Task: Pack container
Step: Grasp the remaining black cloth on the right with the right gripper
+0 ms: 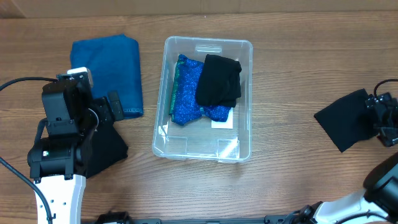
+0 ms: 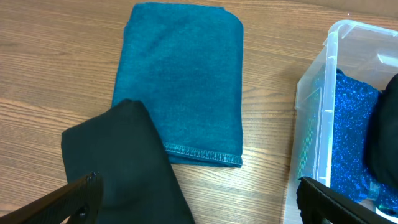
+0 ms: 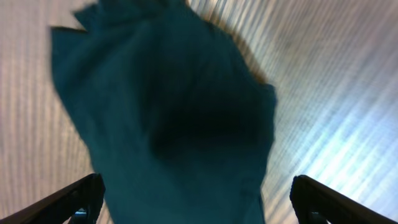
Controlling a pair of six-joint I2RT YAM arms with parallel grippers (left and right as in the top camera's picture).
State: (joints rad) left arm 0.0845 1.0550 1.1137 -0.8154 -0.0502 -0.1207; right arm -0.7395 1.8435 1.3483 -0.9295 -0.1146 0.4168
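Observation:
My right gripper moves down and to the left in the overhead view onto the dark cloth's end by its fingers next, since that end lies there.
The clear plastic container point(image 1: 244, 62) sits mid-table and holds a sparkly blue cloth point(image 1: 186, 99) with a black cloth point(image 1: 219, 81) on top; its wall also shows in the left wrist view point(image 2: 314, 112). A folded teal cloth point(image 1: 109, 68) lies left of it, also in the left wrist view point(image 2: 183, 74). My left gripper point(image 2: 196, 199) is open over a dark cloth point(image 1: 106, 149) that lies on the table point(image 2: 118, 162). My right gripper point(image 3: 199, 199) is open, its fingers either side of another dark cloth point(image 1: 345, 118), which fills the blurred right wrist view point(image 3: 180, 112).
The wooden table point(image 1: 286, 180) has bare surface in front of the container and between the container and the right-hand cloth. A black cable point(image 1: 18, 84) loops at the left edge. The left arm's body point(image 1: 62, 118) stands over the front left.

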